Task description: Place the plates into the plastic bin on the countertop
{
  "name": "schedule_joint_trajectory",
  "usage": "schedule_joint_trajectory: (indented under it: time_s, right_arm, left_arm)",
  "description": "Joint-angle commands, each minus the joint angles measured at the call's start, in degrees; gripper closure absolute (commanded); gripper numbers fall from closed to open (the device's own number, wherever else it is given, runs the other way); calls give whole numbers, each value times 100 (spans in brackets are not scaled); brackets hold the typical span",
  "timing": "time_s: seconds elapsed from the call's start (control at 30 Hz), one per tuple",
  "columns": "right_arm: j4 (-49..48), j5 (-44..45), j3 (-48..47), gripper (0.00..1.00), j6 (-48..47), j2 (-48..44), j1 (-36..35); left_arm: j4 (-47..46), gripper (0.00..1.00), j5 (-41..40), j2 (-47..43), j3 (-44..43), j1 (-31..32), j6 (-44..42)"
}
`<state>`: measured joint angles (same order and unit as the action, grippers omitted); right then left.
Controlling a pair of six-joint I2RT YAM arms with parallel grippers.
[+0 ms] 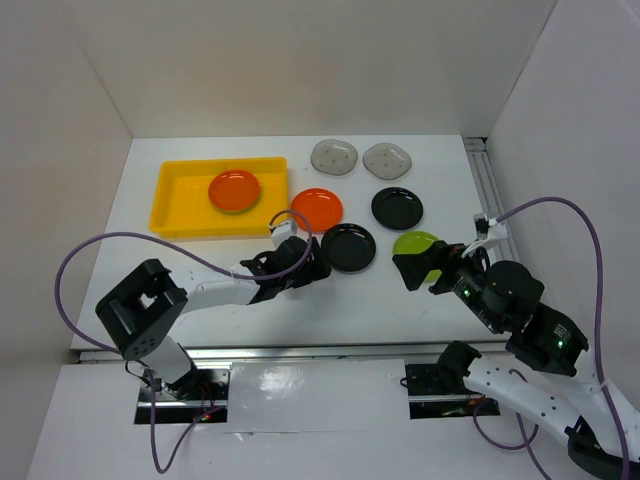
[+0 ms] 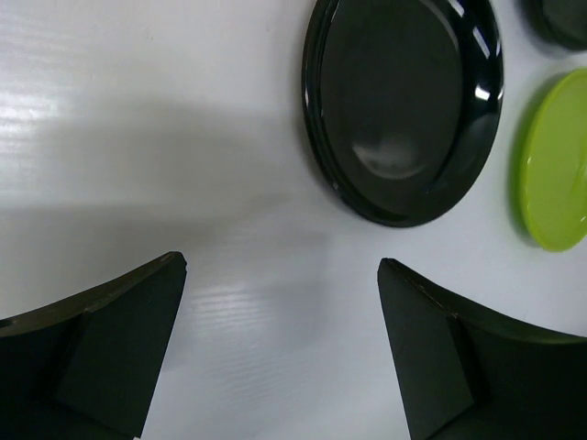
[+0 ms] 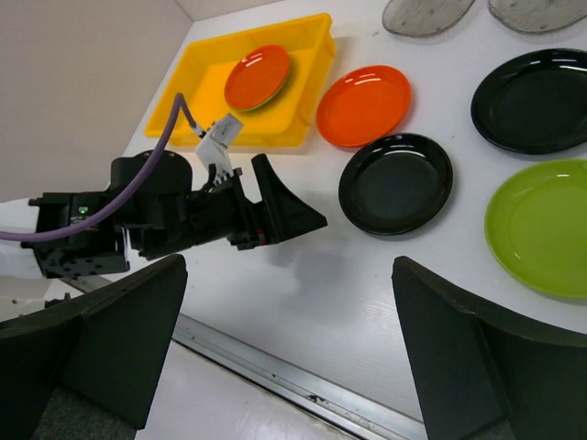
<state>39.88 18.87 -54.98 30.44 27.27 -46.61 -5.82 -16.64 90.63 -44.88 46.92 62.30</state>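
Note:
My left gripper moves down and away from my base to the bin-side rim of the nearer black plate next.
The yellow plastic bin (image 1: 160, 205) (image 3: 316, 57) holds one orange plate (image 1: 235, 190) (image 3: 258, 77). On the white countertop (image 1: 200, 262) lie another orange plate (image 1: 317, 209) (image 3: 364, 104), two black plates (image 1: 348, 247) (image 1: 397, 207) (image 2: 404, 105), a lime-green plate (image 1: 415, 241) (image 3: 541, 225) and two grey speckled plates (image 1: 334, 156) (image 1: 388, 158). My left gripper (image 1: 312, 262) (image 2: 282, 264) stands open and empty just left of the nearer black plate. My right gripper (image 1: 425, 272) (image 3: 289, 266) is open and empty, hovering over the near edge of the lime-green plate.
White walls close in the countertop on three sides. A metal rail (image 1: 487, 190) runs along the right edge and another (image 3: 303, 385) along the near edge. Purple cables (image 1: 70, 262) loop from both arms.

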Motion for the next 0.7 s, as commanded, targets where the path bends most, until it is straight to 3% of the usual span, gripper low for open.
schedule_joint_trajectory:
  time_s: [0.0, 0.2, 0.33, 0.43, 0.57, 0.6, 0.67]
  right_arm:
    - [-33, 37, 40, 0, 33, -134, 12]
    - [-199, 231, 479, 0, 33, -134, 12]
    - [-463, 477, 761, 0, 182, 243, 12]
    - [-832, 337, 1015, 0, 182, 306, 12]
    - [-1104, 161, 1148, 0, 244, 411, 12]
    - [-1105, 161, 1200, 0, 244, 411, 12]
    - [-1105, 161, 1200, 0, 244, 411, 12]
  left_arm:
    - [-841, 1, -515, 138, -82, 2, 230]
    - [-1596, 5, -235, 955, -222, -454, 230]
    - [-1431, 14, -85, 1597, -723, -508, 159]
    - [-1430, 14, -85, 1869, -925, -560, 212]
    - [-1281, 26, -32, 2133, -1136, -561, 274]
    - [-1281, 36, -32, 2134, -1137, -561, 352]
    - [-1281, 46, 20, 2134, -945, -561, 432]
